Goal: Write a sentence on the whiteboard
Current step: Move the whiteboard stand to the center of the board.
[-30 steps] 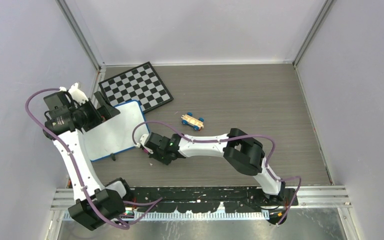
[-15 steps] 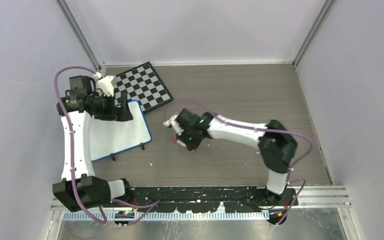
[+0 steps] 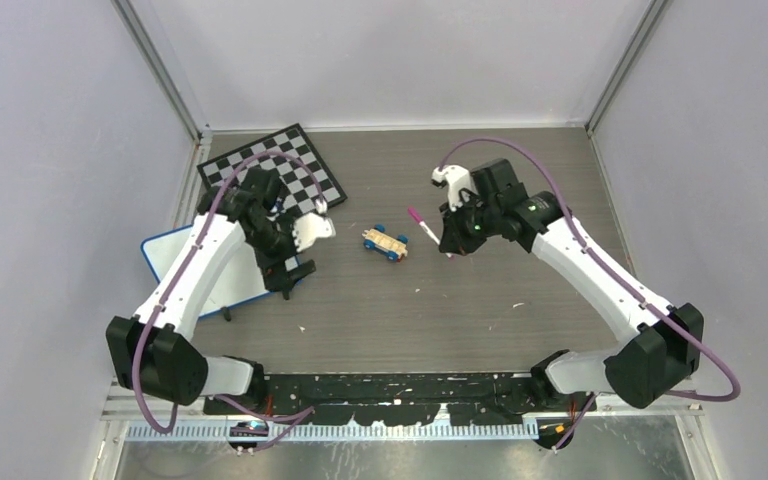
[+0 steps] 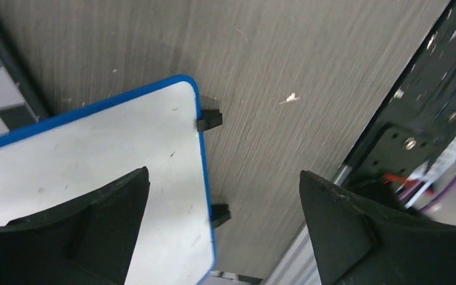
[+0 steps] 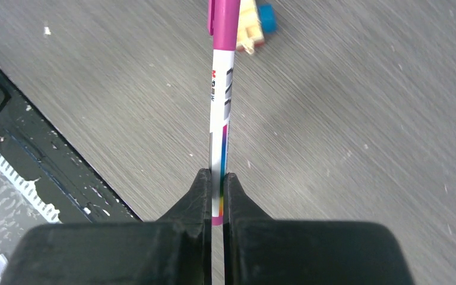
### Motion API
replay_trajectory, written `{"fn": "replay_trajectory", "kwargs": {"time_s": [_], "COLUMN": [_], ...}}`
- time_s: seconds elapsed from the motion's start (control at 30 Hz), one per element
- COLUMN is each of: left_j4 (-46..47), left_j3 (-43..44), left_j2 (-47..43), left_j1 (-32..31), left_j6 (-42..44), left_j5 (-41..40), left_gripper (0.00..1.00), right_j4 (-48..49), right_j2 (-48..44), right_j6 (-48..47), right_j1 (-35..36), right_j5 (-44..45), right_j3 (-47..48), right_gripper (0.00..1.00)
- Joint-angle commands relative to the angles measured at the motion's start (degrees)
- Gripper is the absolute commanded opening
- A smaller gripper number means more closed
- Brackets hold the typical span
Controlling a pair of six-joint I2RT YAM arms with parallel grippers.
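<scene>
I will next turn my left gripper and lower its open fingers astride the black foot nearest the toy car below it. The foot sticks out past the frame.
The whiteboard lies at the left of the table, blue-framed and partly under my left arm. In the left wrist view its white surface is plain apart from faint specks, so the sentence is not in view. My left gripper hovers open over the board's right edge, one finger above the board and one above bare table. My right gripper is right of centre, shut on a pink-and-white marker that sticks out leftward. In the right wrist view the marker runs straight out from the pinched fingertips.
A black-and-white chessboard lies behind the whiteboard. A small wooden toy car with blue wheels sits mid-table, just left of the marker's tip. Two black feet jut from the board's edge. Walls enclose the table on three sides.
My right arm has swung from the whiteboard's near edge to the right past the toy car, carrying the marker. My left arm has moved from the board's far left across to its right edge.
</scene>
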Motion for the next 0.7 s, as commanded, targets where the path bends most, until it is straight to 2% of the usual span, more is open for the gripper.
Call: {"fn": "replay_trajectory", "kwargs": {"time_s": [0.0, 0.13, 0.3, 0.47, 0.67], "left_j4": [2.6, 1.8, 4.5, 10.6, 14.4], "left_j3": [-6.3, -11.9, -19.6, -27.3, -29.5], "left_j2": [-4.4, -6.5, -8.9, -10.4, -5.9], "left_j1": [-1.5, -2.6, -2.7, -2.7, -2.7], "left_j6": [25.5, 45.1, 64.1, 75.9, 81.1], "left_j5": [1.1, 2.6, 1.4, 1.7, -2.8], "left_gripper": [0.98, 0.94, 0.87, 0.64, 0.54], "right_j4": [-1.5, -0.8, 1.3, 1.9, 2.4], "right_j2": [-2.4, -3.4, -5.1, -7.1, -7.6], "right_j6": [-0.8, -0.3, 1.6, 1.5, 2.6], "right_j1": [-7.5, -15.0, -23.1, -24.5, -25.7], "right_j5": [-5.4, -7.8, -12.4, -11.5, -12.8], "right_j3": [-1.9, -2.6, -5.0, -6.0, -6.1], "right_gripper": [0.00, 0.00, 0.00, 0.00, 0.00]}}
